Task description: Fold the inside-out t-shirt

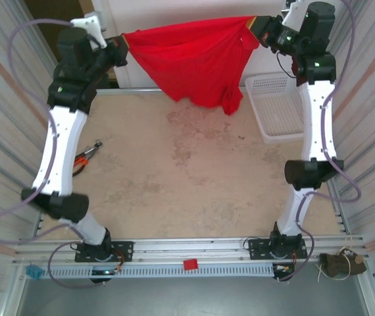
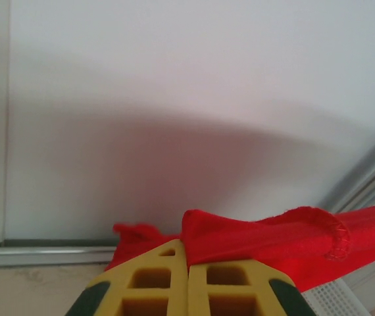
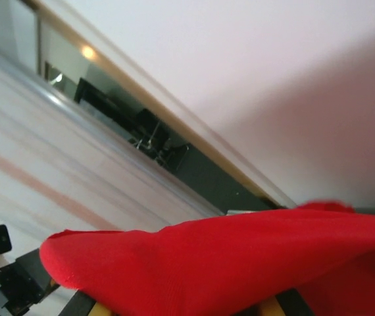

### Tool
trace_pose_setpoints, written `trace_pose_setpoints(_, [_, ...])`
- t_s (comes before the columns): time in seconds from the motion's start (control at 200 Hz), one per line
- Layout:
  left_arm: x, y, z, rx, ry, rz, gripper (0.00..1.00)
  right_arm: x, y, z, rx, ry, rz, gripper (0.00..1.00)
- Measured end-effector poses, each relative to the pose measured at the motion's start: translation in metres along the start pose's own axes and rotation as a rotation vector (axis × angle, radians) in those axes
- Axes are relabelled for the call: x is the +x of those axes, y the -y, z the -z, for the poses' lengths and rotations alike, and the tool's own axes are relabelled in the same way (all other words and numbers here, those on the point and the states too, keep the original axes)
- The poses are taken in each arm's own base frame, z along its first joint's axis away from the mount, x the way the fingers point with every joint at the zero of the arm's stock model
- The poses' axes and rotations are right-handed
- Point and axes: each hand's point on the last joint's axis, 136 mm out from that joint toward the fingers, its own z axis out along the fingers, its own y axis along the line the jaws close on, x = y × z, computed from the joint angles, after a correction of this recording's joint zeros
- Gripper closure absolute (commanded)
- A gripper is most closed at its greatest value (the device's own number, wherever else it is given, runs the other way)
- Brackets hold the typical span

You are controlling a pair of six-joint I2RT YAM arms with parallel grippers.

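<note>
Next I will draw my left gripper back and down to release the shirt's corner on the empty tan tabletop, which lies below the gripper and nearer my base.
The inside-out t-shirt (image 1: 197, 56), plain bright red, hangs stretched between both raised arms over the table's far edge. Its lower folds sag toward the table. My left gripper (image 1: 123, 41) pinches the shirt's left top corner. In the left wrist view its yellow fingers (image 2: 161, 280) are pressed together, with a hemmed red edge (image 2: 273, 237) bunched at their tips. My right gripper (image 1: 256, 26) grips the right top corner. In the right wrist view red cloth (image 3: 227, 263) drapes over the fingers and hides their tips.
A white basket (image 1: 276, 108) stands at the far right of the table, just below the shirt's right end. Orange-handled pliers (image 1: 85, 158) lie near the left arm. Corrugated walls close in both sides. The tan tabletop (image 1: 187, 171) stretches out between the arms.
</note>
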Motion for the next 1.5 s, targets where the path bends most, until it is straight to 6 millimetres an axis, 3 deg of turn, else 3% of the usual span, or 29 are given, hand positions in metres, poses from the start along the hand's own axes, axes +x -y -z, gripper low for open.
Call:
trace_pose_setpoints(0.045, [0.006, -0.002, 0.019, -0.005, 0.012, -0.003, 1.0, 0.014, -0.011, 0.009, 0.0, -0.021, 0.02, 1.0])
trace_pose_setpoints(0.105, [0.025, -0.012, 0.039, -0.028, 0.012, -0.001, 1.0, 0.049, -0.015, 0.021, 0.019, -0.066, 0.036, 1.0])
trace_pose_setpoints(0.195, [0.083, -0.043, 0.063, -0.099, -0.041, 0.025, 1.0, 0.121, 0.002, 0.034, 0.062, -0.156, 0.035, 1.0])
trace_pose_setpoints(0.291, [0.173, -0.082, 0.079, -0.183, -0.164, 0.096, 1.0, 0.224, 0.061, 0.051, 0.172, -0.294, -0.036, 1.0])
trace_pose_setpoints(0.301, [0.19, -0.089, 0.082, -0.198, -0.192, 0.107, 1.0, 0.229, 0.064, 0.052, 0.176, -0.301, -0.038, 1.0])
trace_pose_setpoints(0.306, [0.194, -0.091, 0.083, -0.203, -0.199, 0.111, 1.0, 0.243, 0.074, 0.055, 0.197, -0.325, -0.054, 1.0])
trace_pose_setpoints(0.426, [0.324, -0.137, 0.119, -0.337, -0.403, 0.234, 1.0, 0.392, 0.155, 0.088, 0.392, -0.578, -0.164, 1.0])
trace_pose_setpoints(0.451, [0.349, -0.144, 0.131, -0.361, -0.443, 0.257, 0.91, 0.421, 0.167, 0.1, 0.431, -0.636, -0.178, 1.0])
trace_pose_setpoints(0.496, [0.385, -0.153, 0.152, -0.403, -0.501, 0.286, 0.65, 0.461, 0.18, 0.119, 0.486, -0.718, -0.186, 1.0])
trace_pose_setpoints(0.536, [0.401, -0.159, 0.166, -0.436, -0.521, 0.306, 0.48, 0.487, 0.188, 0.136, 0.528, -0.771, -0.184, 1.0])
trace_pose_setpoints(0.581, [0.406, -0.164, 0.179, -0.463, -0.506, 0.327, 0.37, 0.503, 0.193, 0.149, 0.564, -0.8, -0.171, 1.0])
trace_pose_setpoints(0.706, [0.383, -0.161, 0.188, -0.458, -0.39, 0.357, 0.28, 0.501, 0.194, 0.153, 0.587, -0.764, -0.112, 1.0])
trace_pose_setpoints(0.807, [0.369, -0.156, 0.183, -0.447, -0.371, 0.352, 0.27, 0.492, 0.195, 0.148, 0.597, -0.731, -0.084, 0.83])
trace_pose_setpoints(0.912, [0.374, -0.153, 0.162, -0.457, -0.458, 0.322, 0.26, 0.486, 0.196, 0.141, 0.61, -0.718, -0.068, 0.55])
trace_pose_setpoints(0.972, [0.38, -0.148, 0.143, -0.451, -0.531, 0.282, 0.25, 0.482, 0.195, 0.136, 0.608, -0.717, -0.056, 0.46])
trace_pose_setpoints(1.077, [0.381, -0.131, 0.091, -0.418, -0.649, 0.186, 0.25, 0.467, 0.189, 0.128, 0.61, -0.695, -0.029, 0.4])
trace_pose_setpoints(1.247, [0.35, -0.108, -0.031, -0.339, -0.65, 0.065, 0.29, 0.419, 0.181, 0.111, 0.617, -0.591, -0.006, 0.36])
trace_pose_setpoints(1.388, [0.339, -0.102, -0.122, -0.297, -0.621, -0.003, 0.31, 0.381, 0.199, 0.102, 0.668, -0.505, -0.035, 0.35])
trace_pose_setpoints(1.498, [0.351, -0.105, -0.173, -0.288, -0.632, -0.034, 0.31, 0.381, 0.222, 0.096, 0.718, -0.522, -0.07, 0.35])
